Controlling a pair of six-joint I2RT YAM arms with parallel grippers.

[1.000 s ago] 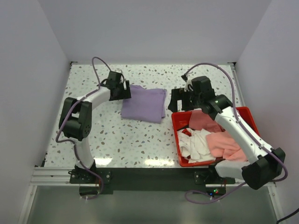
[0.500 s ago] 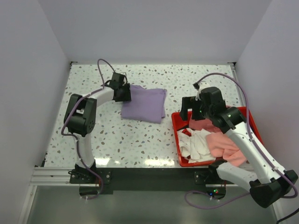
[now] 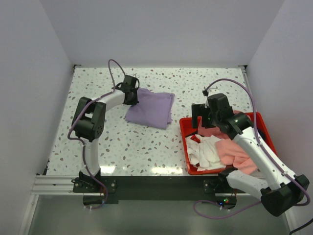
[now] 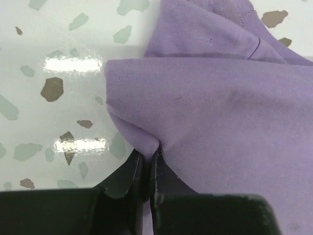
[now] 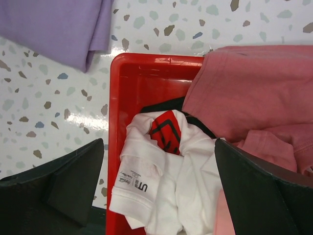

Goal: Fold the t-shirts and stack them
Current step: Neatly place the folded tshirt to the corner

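Observation:
The table's bare far corner lies outward and to the left in the top view, so next my left gripper will slide that way to release the t-shirt.
A folded lavender t-shirt lies on the speckled table at the back centre. My left gripper is at its left edge, shut on a pinched fold of the lavender fabric, which bunches up between the jaws. My right gripper hovers wide open over the back-left corner of the red bin. Directly below its spread fingers lies a crumpled white t-shirt with a red print. A dusty rose t-shirt and a salmon pink one fill the rest of the bin.
The red bin's wall stands between the table and the clothes. The lavender t-shirt's corner shows just left of the bin. White walls enclose the table on three sides. Both arm bases sit at the near edge.
My left gripper went from open to shut on the lavender t-shirt's left edge, nudging that edge rightward. My right arm swung from behind the bin to above its back-left corner, still open.

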